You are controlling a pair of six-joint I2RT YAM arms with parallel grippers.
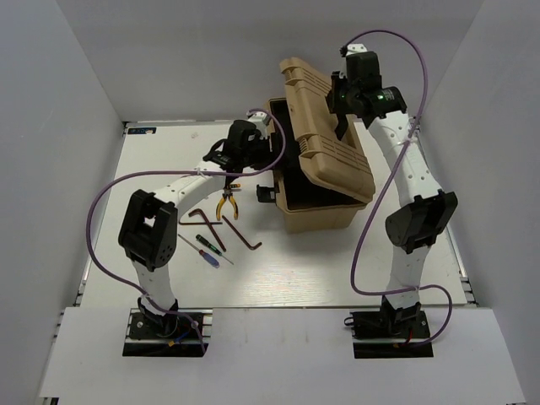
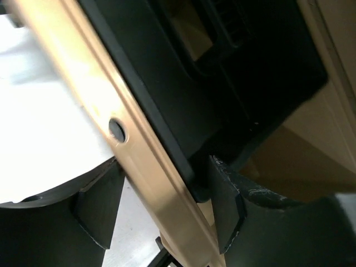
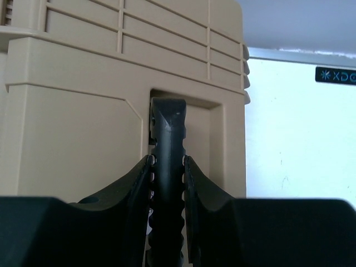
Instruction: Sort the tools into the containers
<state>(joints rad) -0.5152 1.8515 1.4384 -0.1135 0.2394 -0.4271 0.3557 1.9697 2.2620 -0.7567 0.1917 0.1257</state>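
Observation:
The robot will swing its right gripper to the right in the top view, toward the box's side, and let go of the handle, because the lid is still leaning over the box.
The tan ribbed toolbox (image 1: 325,211) stands right of the middle with its lid (image 1: 321,126) partly raised. My right gripper (image 1: 340,114) is shut on the lid's black handle (image 3: 168,128), seen from the right wrist (image 3: 168,161). My left gripper (image 1: 270,125) straddles the box's left rim (image 2: 144,156), its fingers (image 2: 225,200) pressed on the tan rim and the black tray's edge (image 2: 178,111). On the table left of the box lie yellow-handled pliers (image 1: 226,202), dark hex keys (image 1: 201,217) (image 1: 242,234), and blue (image 1: 211,257) and green (image 1: 208,243) screwdrivers.
A black side latch (image 1: 267,194) sticks out from the box's left wall near the pliers. White walls close in the table (image 1: 287,278) on the left, back and right. The left arm's elbow (image 1: 148,224) sits beside the screwdrivers.

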